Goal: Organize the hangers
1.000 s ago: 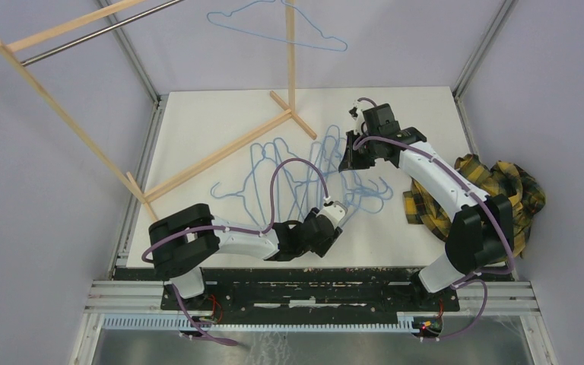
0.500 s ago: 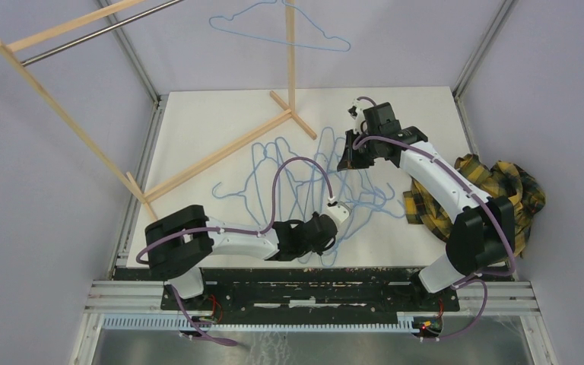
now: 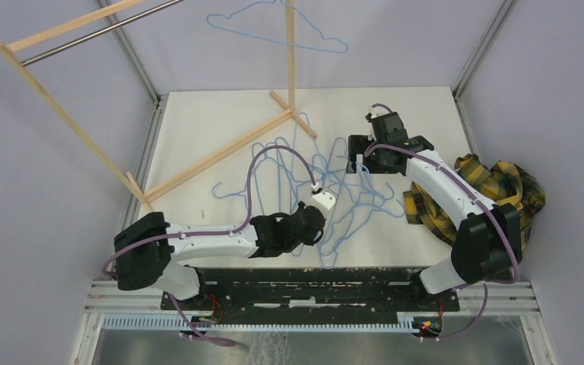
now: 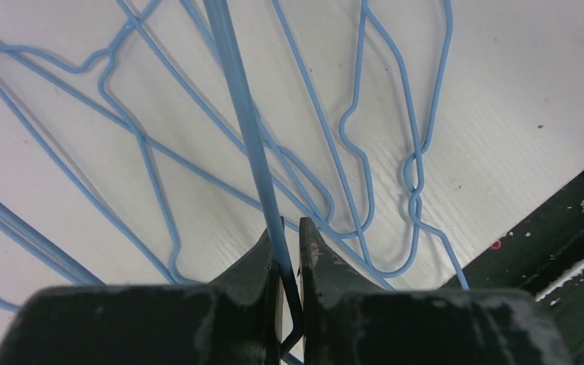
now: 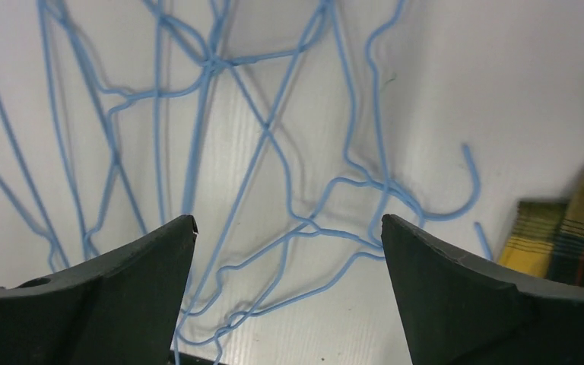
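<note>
Next, my left gripper moves up and outward beside the hanger at the rack's post [image 3: 274, 36] and releases the held wire, since that hanger already hangs high up.
Several light-blue wire hangers [image 3: 350, 190] lie tangled on the white table [image 3: 213, 122]. Another hanger [image 3: 274, 29] hangs high up by the rack's post. My left gripper [image 3: 319, 234] is near the table's front edge, at the near side of the pile. In the left wrist view, the left gripper [image 4: 290, 251] is shut on one hanger's wire [image 4: 239, 114], which runs up and away from the jaws. My right gripper [image 3: 359, 163] hovers over the far side of the pile. Seen in the right wrist view, the right gripper [image 5: 289, 228] is open wide, with only loose hangers [image 5: 274, 137] on the table below.
A wooden rack [image 3: 213, 156] with a metal rod [image 3: 84, 38] stands at the back left, its foot reaching the pile. A yellow plaid cloth [image 3: 502, 190] lies at the table's right edge. The dark front rail [image 4: 563, 258] runs just beyond the left gripper.
My left gripper has shut on a hanger wire and risen. The right gripper has opened and shifted slightly right, with nothing in it now.
</note>
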`<state>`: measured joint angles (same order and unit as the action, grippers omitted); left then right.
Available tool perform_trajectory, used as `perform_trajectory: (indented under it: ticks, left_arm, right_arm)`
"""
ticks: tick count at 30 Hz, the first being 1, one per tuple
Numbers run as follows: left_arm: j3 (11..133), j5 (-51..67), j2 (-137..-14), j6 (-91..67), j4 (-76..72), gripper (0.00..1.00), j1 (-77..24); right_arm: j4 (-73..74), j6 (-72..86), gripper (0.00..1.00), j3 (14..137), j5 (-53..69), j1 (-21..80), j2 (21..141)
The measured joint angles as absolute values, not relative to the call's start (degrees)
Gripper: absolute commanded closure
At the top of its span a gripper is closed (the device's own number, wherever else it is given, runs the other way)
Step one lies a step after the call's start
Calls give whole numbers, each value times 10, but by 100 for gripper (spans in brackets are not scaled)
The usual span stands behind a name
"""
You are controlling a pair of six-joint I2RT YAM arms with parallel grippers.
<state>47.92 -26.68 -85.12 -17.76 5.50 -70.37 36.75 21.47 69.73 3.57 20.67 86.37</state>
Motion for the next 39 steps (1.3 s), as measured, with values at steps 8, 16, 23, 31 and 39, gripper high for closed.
perform_trajectory:
  ticks: [8,16,23,31,39]
  left_arm:
    - [469,-275,-726,-250,110,97,-694]
    - [492,-272,-553,-302,118,97,-543]
    - [678,-171,-661,-300,99,97,-333]
    - [807,-75,-792,-300,66,97,-269]
    - [862,-39,-848,-301,46,97,-233]
  right_arm:
    - [332,216,0,646,-38,169,841]
    - [304,219,1,628,-10,164,881]
    - [300,222,3,627,16,164,892]
    - [300,216,4,630,26,164,895]
    - [300,212,5,637,31,164,915]
